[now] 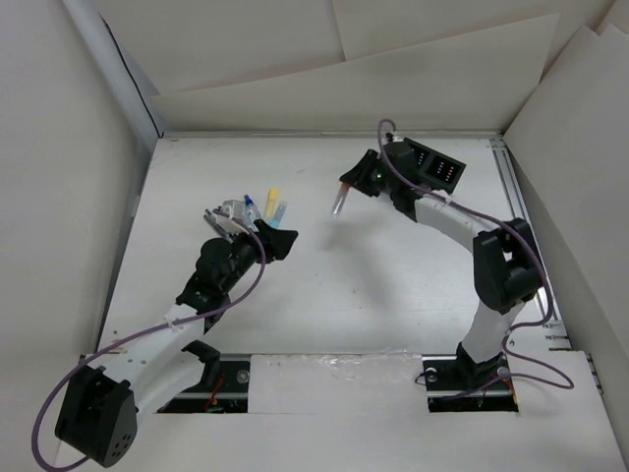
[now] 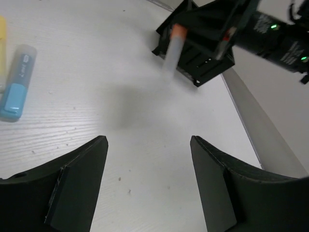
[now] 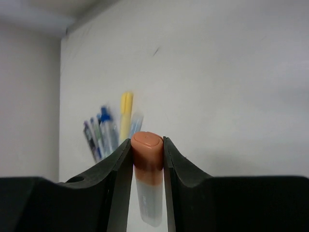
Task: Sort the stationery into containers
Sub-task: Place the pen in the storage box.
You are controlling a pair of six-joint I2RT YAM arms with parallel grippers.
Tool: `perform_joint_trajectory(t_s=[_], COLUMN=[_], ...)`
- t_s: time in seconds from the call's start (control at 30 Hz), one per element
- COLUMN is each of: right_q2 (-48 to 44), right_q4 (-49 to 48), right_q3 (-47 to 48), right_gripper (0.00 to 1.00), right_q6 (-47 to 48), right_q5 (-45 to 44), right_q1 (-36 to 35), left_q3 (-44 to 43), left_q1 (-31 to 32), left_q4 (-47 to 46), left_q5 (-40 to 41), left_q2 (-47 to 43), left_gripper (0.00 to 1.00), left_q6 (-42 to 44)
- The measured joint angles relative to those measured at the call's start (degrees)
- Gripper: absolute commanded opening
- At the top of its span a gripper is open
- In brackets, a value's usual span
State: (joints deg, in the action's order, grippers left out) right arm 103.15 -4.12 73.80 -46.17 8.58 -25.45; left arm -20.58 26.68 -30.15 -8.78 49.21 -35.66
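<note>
My right gripper holds the marker beside the container [image 1: 438,167]. It next needs to swing to the right in the top view, over the container's section nearer the pens, and let go of the marker.
My right gripper [image 1: 356,181] is shut on the orange cap of a clear-bodied marker [image 1: 339,202] and holds it above the table, left of the black two-compartment container [image 1: 438,167]. In the right wrist view the jaws [image 3: 147,142] clamp the cap and the marker body [image 3: 148,198] hangs below. My left gripper [image 1: 277,239] is open and empty, just below a pile of pens [image 1: 239,211], a yellow marker [image 1: 273,199] and a blue marker [image 1: 281,211]. In the left wrist view my open gripper [image 2: 149,145] faces bare table, with the blue marker [image 2: 17,84] at the left and the container [image 2: 205,65] far ahead.
A raised metal rail [image 1: 516,206] runs along the table's right edge, and another [image 1: 128,88] runs along the back. White walls close in the back. The right arm's forearm [image 1: 457,221] stretches in front of the container.
</note>
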Motion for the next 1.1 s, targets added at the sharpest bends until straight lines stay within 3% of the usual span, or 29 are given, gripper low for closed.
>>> perform_joint_trajectory(t_s=[0.23,0.5,0.87,1.1], right_q2=[-1.3,3.0,10.6,11.4], right_q4=[3.2,4.1,7.9,8.3], right_q3=[9.8,22.6,25.5,23.2], right_gripper=[0.03,0.03,0.03,0.04], right_q6=[4.5,10.6,16.0,16.4], right_q5=[-21.2,-39.3,-46.6,-47.0], right_q1=[9.4,13.5,13.9,13.8], left_q3=[0.0,0.0,-3.9,-6.2], left_q1=[0.0,0.0,-0.6,-1.7], left_q4=[1.9,2.2,7.1,10.2], left_q5=[2.9,4.3,11.6,13.6], left_q2=[7.0,8.6,16.5,20.9], left_gripper=[0.62,0.62,0.51,0.52], left_q6=[-0.7,-0.9,-1.0,-1.5])
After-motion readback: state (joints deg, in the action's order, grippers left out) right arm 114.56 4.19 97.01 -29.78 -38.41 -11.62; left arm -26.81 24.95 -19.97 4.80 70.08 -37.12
